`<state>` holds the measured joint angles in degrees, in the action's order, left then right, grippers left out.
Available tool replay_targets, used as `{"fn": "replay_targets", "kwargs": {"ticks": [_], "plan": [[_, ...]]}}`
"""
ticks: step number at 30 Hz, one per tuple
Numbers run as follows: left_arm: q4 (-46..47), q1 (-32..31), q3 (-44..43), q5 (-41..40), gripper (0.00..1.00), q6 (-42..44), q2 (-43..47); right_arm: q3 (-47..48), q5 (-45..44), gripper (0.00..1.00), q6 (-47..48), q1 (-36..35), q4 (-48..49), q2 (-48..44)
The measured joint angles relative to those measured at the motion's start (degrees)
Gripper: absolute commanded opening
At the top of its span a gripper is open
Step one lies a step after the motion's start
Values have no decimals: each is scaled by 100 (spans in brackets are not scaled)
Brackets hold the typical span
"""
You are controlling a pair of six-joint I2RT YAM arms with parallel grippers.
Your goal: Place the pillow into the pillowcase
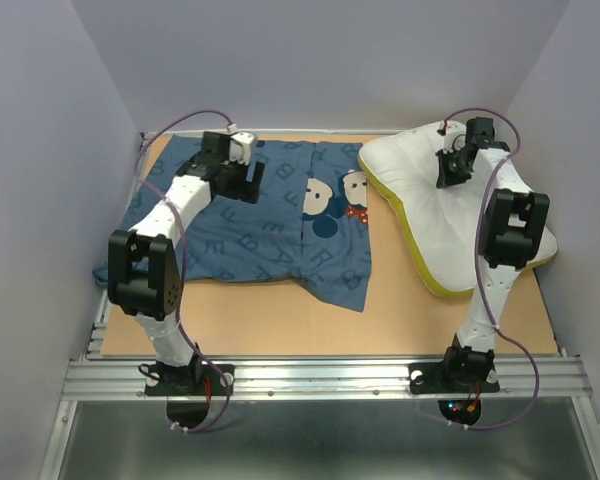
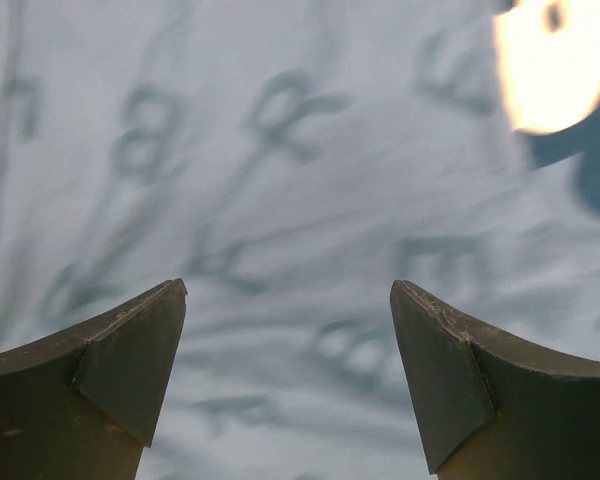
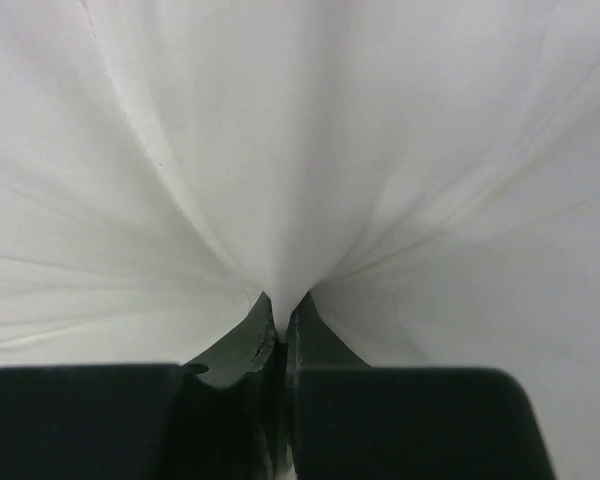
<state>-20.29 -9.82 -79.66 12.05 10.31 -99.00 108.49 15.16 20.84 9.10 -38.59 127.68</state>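
The left gripper moves across and down onto the pillowcase's edge beside the mouse faces next, since that edge is below it and to its right in the top view.
The blue pillowcase (image 1: pixel 280 235) with darker blue letters and mouse faces lies spread flat at the table's left and middle. My left gripper (image 1: pixel 242 178) hovers open just above its far part; in the left wrist view (image 2: pixel 288 290) the lettered cloth (image 2: pixel 280 170) fills the frame between the spread fingers. The white pillow (image 1: pixel 430 210) with its yellow-green edge band lies at the right. My right gripper (image 1: pixel 450 170) is shut on a pinch of the pillow's white cover (image 3: pixel 280 200) near its far edge, the cloth gathered between the fingertips (image 3: pixel 282 310).
The wooden tabletop (image 1: pixel 310 325) shows bare in front of the pillowcase. Grey walls enclose the table on the left, back and right. A metal rail (image 1: pixel 320 375) carries both arm bases at the near edge.
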Motion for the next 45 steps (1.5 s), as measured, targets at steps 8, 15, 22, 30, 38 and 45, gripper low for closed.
{"fn": "replay_targets", "kwargs": {"ticks": [8,15,22,30,38,45], "plan": [[297,-2142,-933,-1703,95,-660,-1001,-953,160,1,603,-72,-498,-1056],[39,-2647,-1364,-2376,85,-715,-1939,-1969,203,1,1003,-90,-754,-1917],[-90,-2590,-1641,-2929,80,-713,-2474,-2345,262,0,1097,-90,-787,-2164],[-129,-2570,-1788,-3049,79,-625,-2603,-2374,254,1,1137,-90,-787,-2201],[-164,-2588,-1788,-2723,86,-538,-2603,-2374,258,0,1154,-90,-789,-2201],[-323,-2610,-1788,-2990,76,-466,-2621,-2374,267,1,1196,-90,-789,-2201]]}}
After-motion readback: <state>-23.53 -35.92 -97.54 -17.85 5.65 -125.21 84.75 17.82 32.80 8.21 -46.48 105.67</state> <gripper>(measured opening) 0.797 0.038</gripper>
